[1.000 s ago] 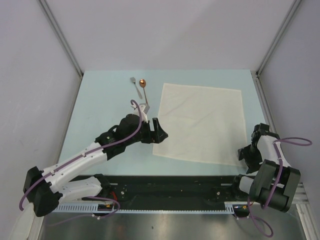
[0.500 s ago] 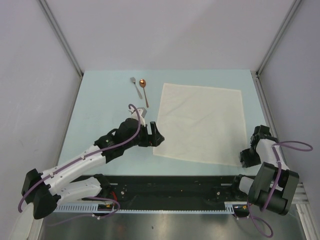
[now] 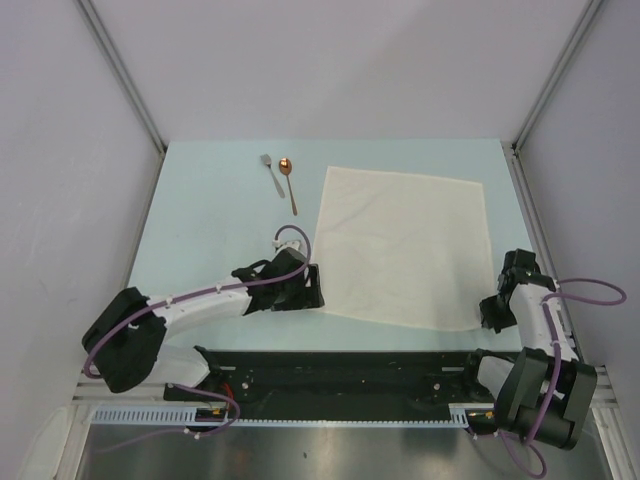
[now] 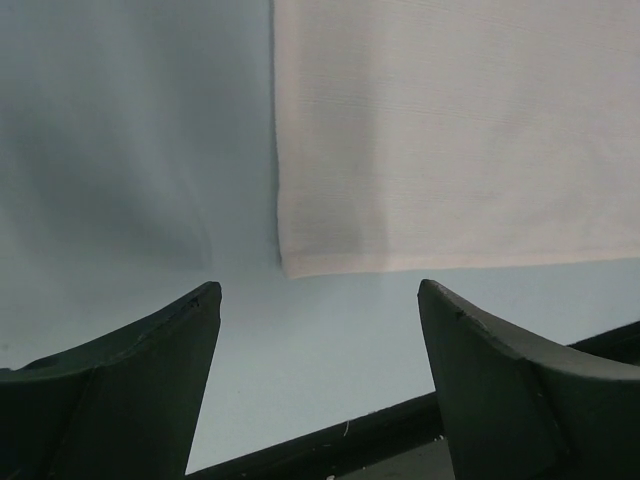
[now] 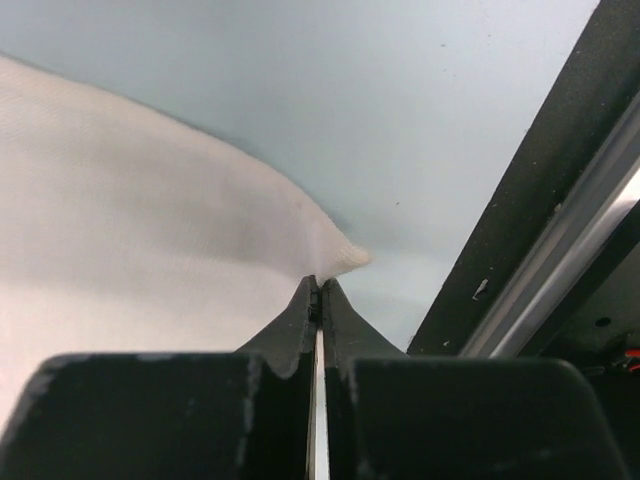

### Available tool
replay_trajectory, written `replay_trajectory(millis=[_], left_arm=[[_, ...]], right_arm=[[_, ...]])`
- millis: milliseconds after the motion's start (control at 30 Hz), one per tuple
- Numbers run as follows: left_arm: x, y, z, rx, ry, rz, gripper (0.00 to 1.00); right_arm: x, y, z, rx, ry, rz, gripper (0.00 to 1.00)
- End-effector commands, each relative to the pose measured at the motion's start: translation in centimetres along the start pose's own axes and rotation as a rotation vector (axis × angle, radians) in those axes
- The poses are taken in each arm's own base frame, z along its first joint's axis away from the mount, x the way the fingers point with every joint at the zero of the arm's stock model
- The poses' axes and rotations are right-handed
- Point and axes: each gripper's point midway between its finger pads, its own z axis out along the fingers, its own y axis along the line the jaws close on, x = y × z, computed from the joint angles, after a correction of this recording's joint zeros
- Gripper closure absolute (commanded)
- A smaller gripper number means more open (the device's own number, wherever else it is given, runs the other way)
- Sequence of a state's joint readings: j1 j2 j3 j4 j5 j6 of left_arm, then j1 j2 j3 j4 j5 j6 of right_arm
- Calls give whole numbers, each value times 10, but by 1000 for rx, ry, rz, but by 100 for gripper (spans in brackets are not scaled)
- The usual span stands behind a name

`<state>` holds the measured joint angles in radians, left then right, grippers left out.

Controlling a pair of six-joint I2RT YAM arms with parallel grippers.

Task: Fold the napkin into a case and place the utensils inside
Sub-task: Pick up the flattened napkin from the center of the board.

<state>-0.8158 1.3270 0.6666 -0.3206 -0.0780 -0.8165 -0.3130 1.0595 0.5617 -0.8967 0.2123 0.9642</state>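
Note:
The left gripper moves down and a little outward next, then closes around the napkin's free near corner, since that corner lies just beyond the gripper's fingers.
The cream napkin (image 3: 400, 245) lies spread flat on the pale blue table, to the right of centre. My right gripper (image 3: 490, 313) is at its near right corner. In the right wrist view the right gripper (image 5: 318, 285) is shut, with the napkin (image 5: 130, 250) corner bunched up at its tips. My left gripper (image 3: 312, 288) sits low by the near left corner. In the left wrist view the left gripper (image 4: 318, 290) is open and holds nothing, just short of the napkin (image 4: 450, 130) corner. The silver fork (image 3: 269, 172) and copper-bowled spoon (image 3: 289, 180) lie side by side at the far left of the napkin.
A black rail (image 3: 350, 365) runs along the table's near edge, close under both grippers, and shows as the rail (image 5: 520, 230) beside the right fingers. Grey walls and metal posts close in the table (image 3: 200, 220) on three sides.
My right gripper has shut on the napkin's near right corner. The left arm has swung toward me and dropped low, bringing its open gripper to the near left corner.

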Motion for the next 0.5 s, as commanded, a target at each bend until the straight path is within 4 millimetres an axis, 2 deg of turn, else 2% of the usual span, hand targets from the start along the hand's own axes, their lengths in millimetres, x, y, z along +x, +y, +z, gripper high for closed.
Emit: replay_trajectory(millis=[0, 233, 467], left_arm=[[-12, -1, 7, -36, -46, -42, 16], [-19, 15, 19, -167, -73, -68, 22], [-21, 10, 30, -243, -77, -68, 33]], right_arm=[[-10, 13, -18, -36, -59, -20, 100], [-7, 17, -22, -81, -88, -42, 100], [-11, 19, -29, -119, -108, -42, 100]])
